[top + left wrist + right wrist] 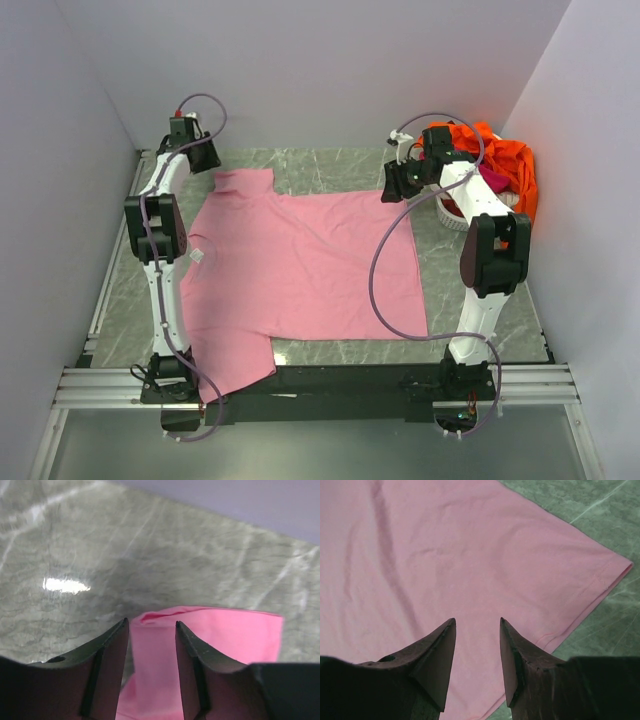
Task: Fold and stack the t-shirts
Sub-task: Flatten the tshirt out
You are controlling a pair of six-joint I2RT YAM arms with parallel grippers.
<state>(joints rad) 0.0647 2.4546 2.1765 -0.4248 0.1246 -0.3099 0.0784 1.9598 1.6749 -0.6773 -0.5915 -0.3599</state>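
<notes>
My left gripper comes down onto the far sleeve's folded corner (218, 175) (148, 620) next and closes on the cloth, since it lies loose under the gap between the open fingers.
A light pink t-shirt (300, 260) lies spread flat across the marble table, with one sleeve pointing to the far left corner and the other hanging off the near edge. My left gripper (205, 162) hovers at the far sleeve. In the left wrist view the left gripper (151, 623) is open, and the sleeve's pink cloth (225, 635) lies loose under the gap. My right gripper (393, 186) is over the shirt's far right corner. It is open (477, 621) above the flat cloth (445, 555), holding nothing. An orange t-shirt (505, 155) and a magenta one (492, 180) are heaped in the basket.
The white plastic basket (452, 214) stands at the far right, just behind the right arm's wrist. Grey walls close in the table on the left, back and right. Bare marble (330, 162) shows beyond the shirt and along its right side.
</notes>
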